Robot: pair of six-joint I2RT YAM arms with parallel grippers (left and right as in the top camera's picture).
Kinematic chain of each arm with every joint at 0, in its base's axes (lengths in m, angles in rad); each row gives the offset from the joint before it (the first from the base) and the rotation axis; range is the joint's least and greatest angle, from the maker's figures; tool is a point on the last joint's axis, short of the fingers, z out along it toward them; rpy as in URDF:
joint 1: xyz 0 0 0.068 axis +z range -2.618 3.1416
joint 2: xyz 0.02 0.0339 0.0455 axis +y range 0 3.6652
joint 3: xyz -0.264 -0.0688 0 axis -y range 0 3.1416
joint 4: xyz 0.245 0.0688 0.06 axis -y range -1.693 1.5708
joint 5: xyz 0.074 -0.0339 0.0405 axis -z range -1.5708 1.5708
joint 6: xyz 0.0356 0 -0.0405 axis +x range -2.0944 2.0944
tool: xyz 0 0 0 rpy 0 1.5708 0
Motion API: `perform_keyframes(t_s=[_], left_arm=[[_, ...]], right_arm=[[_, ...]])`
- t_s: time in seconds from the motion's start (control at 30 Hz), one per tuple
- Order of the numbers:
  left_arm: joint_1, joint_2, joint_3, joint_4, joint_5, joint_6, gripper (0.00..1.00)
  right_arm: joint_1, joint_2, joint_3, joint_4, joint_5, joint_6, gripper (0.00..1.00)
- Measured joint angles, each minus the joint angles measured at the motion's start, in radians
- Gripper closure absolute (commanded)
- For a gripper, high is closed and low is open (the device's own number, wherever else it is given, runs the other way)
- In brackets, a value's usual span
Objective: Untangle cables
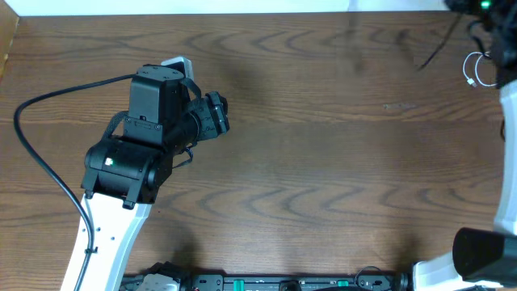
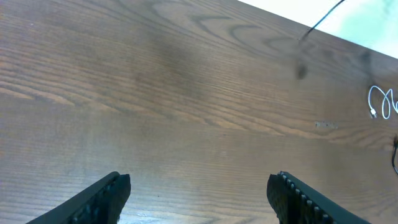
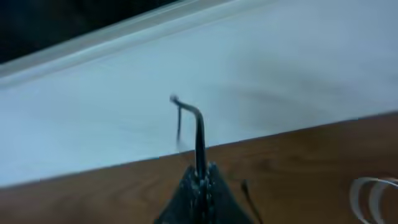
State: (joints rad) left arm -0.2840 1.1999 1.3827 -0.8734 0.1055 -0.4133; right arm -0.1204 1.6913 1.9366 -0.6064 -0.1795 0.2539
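Observation:
My right gripper will next swing to the right, draw back and lower toward the white cable (image 1: 478, 71) at the right side of the table. It will then release the black cable by those loops.
My right gripper (image 3: 202, 171) is shut on the black cable (image 3: 199, 134), whose free end rises from the fingertips and bends over at the top. In the overhead view the black cable (image 1: 436, 50) hangs slanting over the table's far right corner. The white cable (image 1: 478, 71) lies coiled on the wood just beside it, and also shows at the lower right of the right wrist view as white cable loops (image 3: 373, 196). My left gripper (image 1: 222, 113) is far away on the left side of the table, held open (image 2: 199, 183) over bare wood with nothing between its fingers.
The table's far edge (image 3: 124, 165) runs just behind the right gripper, with a pale surface beyond. A thick black arm cable (image 1: 32, 137) loops along the left side of the table. The right arm's white link (image 1: 509, 162) runs along the right edge.

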Motion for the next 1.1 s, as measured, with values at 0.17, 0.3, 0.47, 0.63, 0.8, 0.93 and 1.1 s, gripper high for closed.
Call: perform_keyframes(t_s=[0.17,0.3,0.47,0.63,0.8,0.93,1.1], left_arm=[[0.0,0.0,0.0,0.001,0.0,0.0,0.25],[0.0,0.0,0.0,0.001,0.0,0.0,0.25],[0.0,0.0,0.0,0.001,0.0,0.0,0.25],[0.0,0.0,0.0,0.001,0.0,0.0,0.25],[0.0,0.0,0.0,0.001,0.0,0.0,0.25],[0.0,0.0,0.0,0.001,0.0,0.0,0.25],[0.0,0.0,0.0,0.001,0.0,0.0,0.25]], right_arm=[[-0.07,-0.021,-0.005,-0.071,0.057,0.019,0.99],[-0.127,-0.087,-0.014,-0.139,0.067,0.025,0.99],[-0.247,-0.213,-0.014,-0.191,0.084,0.032,0.99],[-0.382,-0.274,-0.013,-0.209,0.109,0.043,0.99],[-0.469,-0.26,-0.013,-0.213,0.121,0.057,0.99],[-0.488,-0.251,-0.013,-0.216,0.174,0.059,0.99],[-0.488,-0.219,-0.013,-0.219,0.262,0.063,0.99]])
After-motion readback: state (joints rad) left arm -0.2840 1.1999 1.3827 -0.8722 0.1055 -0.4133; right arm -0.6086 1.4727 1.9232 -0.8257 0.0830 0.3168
